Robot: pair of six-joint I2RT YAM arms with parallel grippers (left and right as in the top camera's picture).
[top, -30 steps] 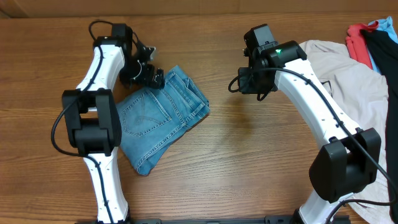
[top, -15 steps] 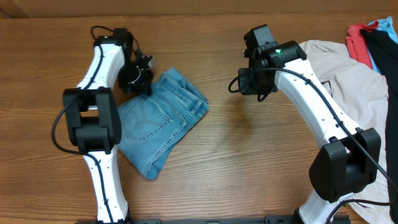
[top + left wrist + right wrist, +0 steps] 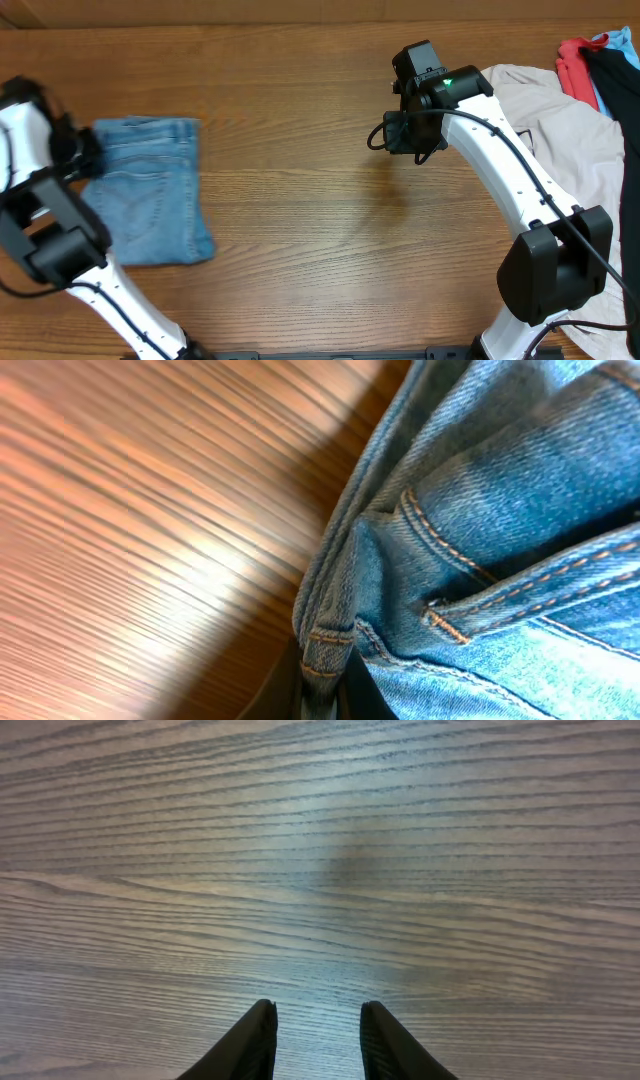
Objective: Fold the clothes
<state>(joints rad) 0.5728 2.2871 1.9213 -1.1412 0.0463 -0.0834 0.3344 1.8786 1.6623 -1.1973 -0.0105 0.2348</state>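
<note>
Bare wood remains beyond the jeans, so the robot's left gripper needs to pull them outward and to the left in the overhead view and let go of the fold there.
The clothes, a folded pair of light blue jeans (image 3: pixel 150 195), lie flat at the far left of the wooden table, a stitched back pocket facing up. My left gripper (image 3: pixel 88 160) sits at their left edge, shut on a thick seamed fold of denim (image 3: pixel 480 530). In the left wrist view that fold is pinched between the dark fingers of the left gripper (image 3: pixel 322 670). My right gripper (image 3: pixel 405 135) hovers over bare wood right of centre, far from the jeans. In its own view the right gripper (image 3: pixel 318 1020) stands open with only table between the fingertips.
A large beige garment (image 3: pixel 560 130) is spread at the right, partly under the right arm. A red garment (image 3: pixel 577 65) and a black one (image 3: pixel 615 75) lie at the back right corner. The left arm's base stands at the front left.
My left gripper shut on the jeans' edge and dragged them leftward; they turned from a slanted lie near centre-left to a squared one at the far left. The right arm stayed put.
</note>
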